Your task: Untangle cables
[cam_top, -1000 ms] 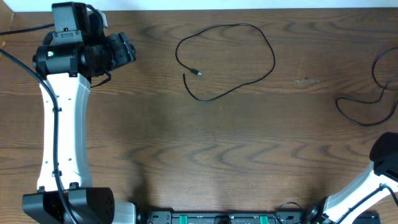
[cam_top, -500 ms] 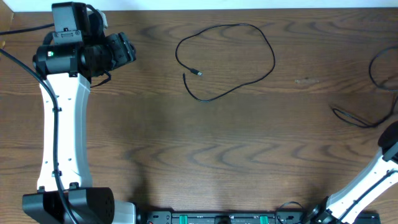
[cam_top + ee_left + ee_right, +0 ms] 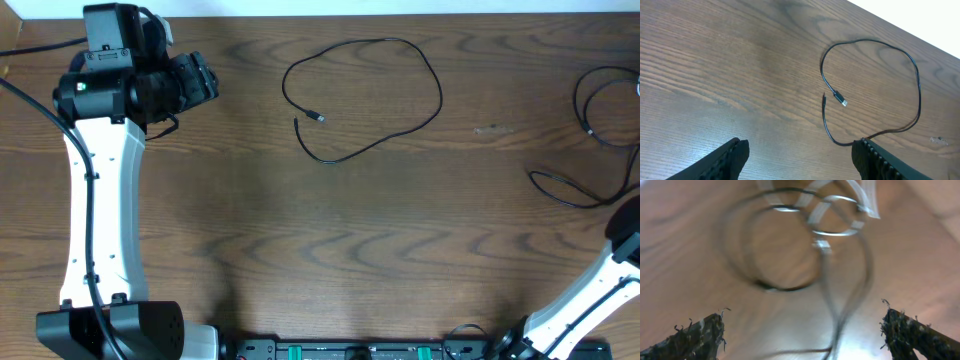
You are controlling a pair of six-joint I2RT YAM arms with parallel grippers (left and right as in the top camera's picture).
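The right gripper swings outward away from the tangle next, then down onto the lone loop's bend facing the tangle, since that side of the loop lies nearest it.
One black cable lies in a loose loop at the table's far middle, its plug inside the loop. The left wrist view shows this same loop and plug ahead of my left gripper, which is open and empty above bare wood. In the overhead view the left gripper sits at the far left. A tangle of black cables lies at the right edge. My right gripper hangs wide open over those blurred black loops and a pale cord, holding nothing.
The left arm runs down the table's left side. The right arm's white link enters from the bottom right corner. The table's far edge meets a white wall. A black rail lines the front edge.
The right gripper has gone from shut to wide open. The right arm has pulled toward the right edge, and the cables there have spread further left into the overhead view. The left arm is still.
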